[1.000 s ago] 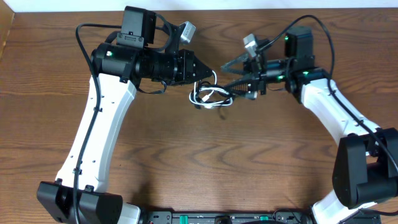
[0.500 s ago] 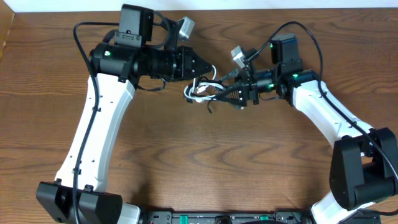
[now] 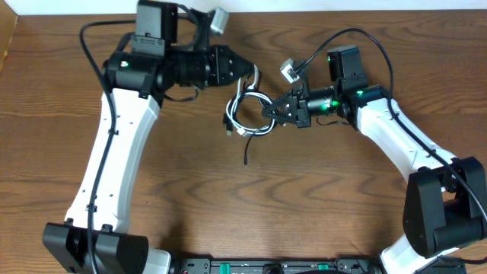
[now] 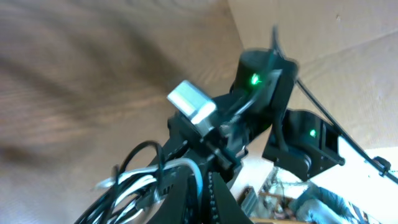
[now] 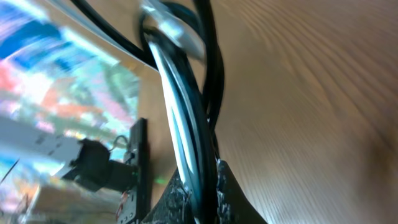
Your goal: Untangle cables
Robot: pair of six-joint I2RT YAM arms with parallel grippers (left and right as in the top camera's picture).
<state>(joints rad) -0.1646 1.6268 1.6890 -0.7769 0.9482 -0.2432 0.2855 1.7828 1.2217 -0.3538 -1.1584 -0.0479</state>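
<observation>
The bundle's upper end [image 3: 254, 78] [image 4: 198, 180] is at my left gripper's fingertips and my right gripper holds the bundle. Next, my left gripper will move a few centimetres away, the bundle will slip free of it, and only then will it open, empty.
The cables [image 3: 247, 110], one white and one black, hang as a loose looped bundle between my two grippers above the wooden table [image 3: 304, 198]. My left gripper [image 3: 252, 73] is shut on the bundle's upper end; in the left wrist view a white strand [image 4: 186, 167] runs between its jaws [image 4: 208, 200]. My right gripper [image 3: 268, 113] is shut on the bundle's right side. In the right wrist view, white and black strands [image 5: 186, 106] are pinched between its dark fingers [image 5: 200, 194]. A black cable end [image 3: 246, 154] dangles below the bundle.
The right arm [image 4: 264, 99] with its green lights fills the middle of the left wrist view, close to the left gripper. A pale strip [image 3: 304, 4] borders the table's far edge. The arm bases [image 3: 99, 247] stand at the near edge.
The right gripper has moved left and shut on the cables. The left gripper has pulled back and left with its end, so the bundle is stretched longer and a black end hangs down.
</observation>
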